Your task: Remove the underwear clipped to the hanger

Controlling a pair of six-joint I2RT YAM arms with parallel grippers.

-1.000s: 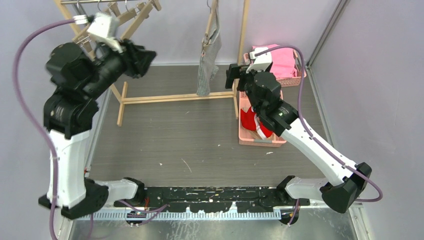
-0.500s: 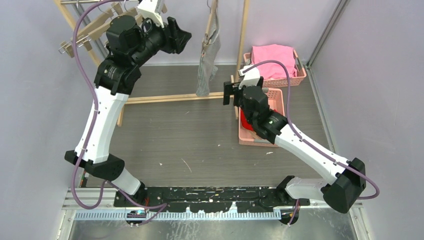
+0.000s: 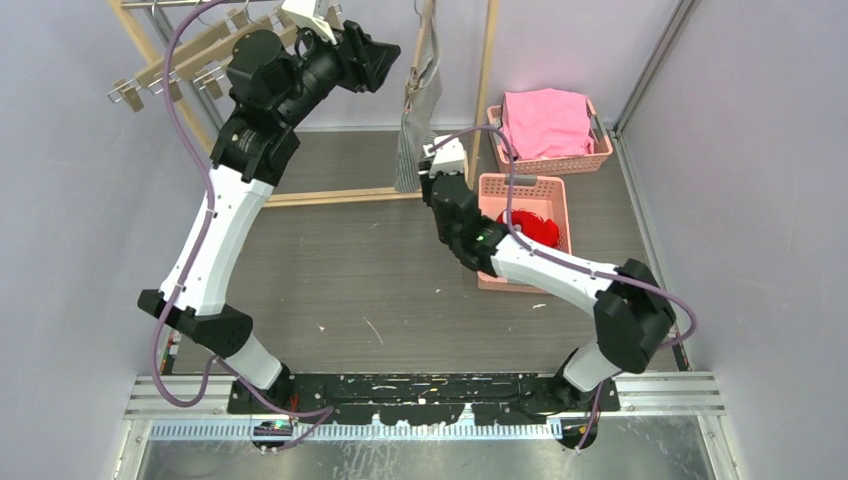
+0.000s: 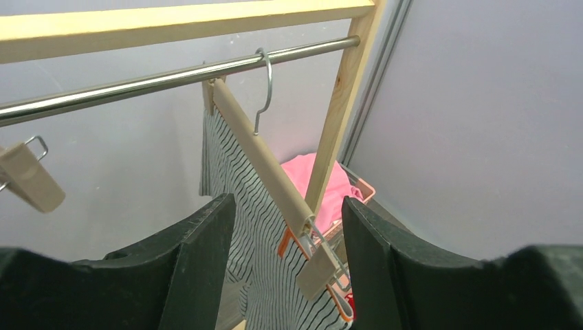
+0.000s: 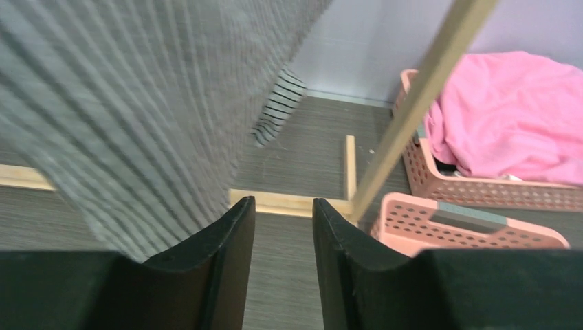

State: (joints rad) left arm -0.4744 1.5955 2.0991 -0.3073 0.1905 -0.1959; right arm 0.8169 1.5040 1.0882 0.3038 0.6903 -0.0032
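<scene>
I will move my open left gripper to the right in the top view next, with its fingers on both sides of the hanger's wood, because the hanger's near end [image 3: 414,74] [image 4: 298,216] is that way.
The grey-and-white striped underwear [image 3: 418,115] hangs from a wooden clip hanger [image 4: 258,148] on the rack's metal rail [image 4: 137,84]. My left gripper [image 3: 385,50] is raised to the hanger's left and stands open [image 4: 287,203]; the hanger's near clip [image 4: 320,271] and the striped cloth [image 4: 251,234] show between its fingers, farther off and untouched. My right gripper [image 3: 428,172] sits low by the cloth's bottom edge. Its jaws [image 5: 283,203] stand a narrow gap apart with nothing between them, and the striped cloth [image 5: 137,103] hangs just to their left. A red underwear [image 3: 530,225] lies in the near pink basket [image 3: 490,275].
The far pink basket [image 3: 598,160] holds a pink cloth [image 3: 545,120]. The rack's right post [image 3: 487,60] rises between the striped cloth and the baskets, and its base bar [image 3: 340,197] lies on the floor. Several empty clip hangers [image 3: 170,70] hang at the rack's left end.
My left arm swung right, from the empty hangers to the striped piece's hanger. The right gripper left the near basket, moved left to the cloth's bottom, and its jaws narrowed.
</scene>
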